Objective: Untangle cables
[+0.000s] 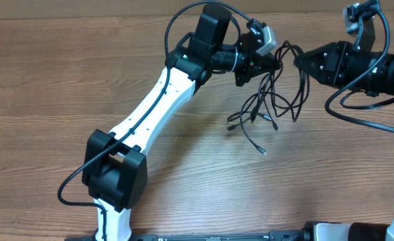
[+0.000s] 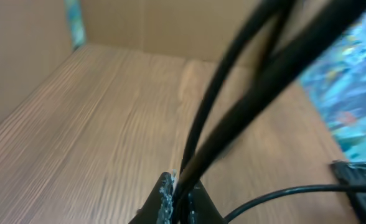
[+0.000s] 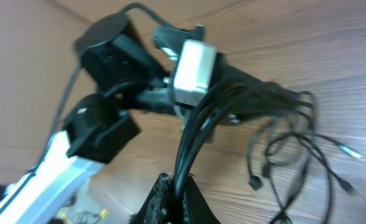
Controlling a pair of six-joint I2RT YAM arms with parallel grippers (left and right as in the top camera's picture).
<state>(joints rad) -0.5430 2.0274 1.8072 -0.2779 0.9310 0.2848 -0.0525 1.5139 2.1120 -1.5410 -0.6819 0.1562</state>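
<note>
I need to move my right gripper away from my left gripper to spread the loops of the tangled bundle, then open my right gripper.
The cables are thin black wires, tangled in a bundle that hangs between my two grippers above the wooden table, with loose loops and small plug ends dangling in the air. My left gripper is shut on the bundle's left side; the left wrist view shows wires clamped between its jaws. My right gripper is shut on the bundle's right side; the right wrist view shows wires running from its jaws toward the left gripper.
One loose plug end hangs above the wooden table toward the front. The left arm stretches diagonally across the middle. The right arm is at the far right.
</note>
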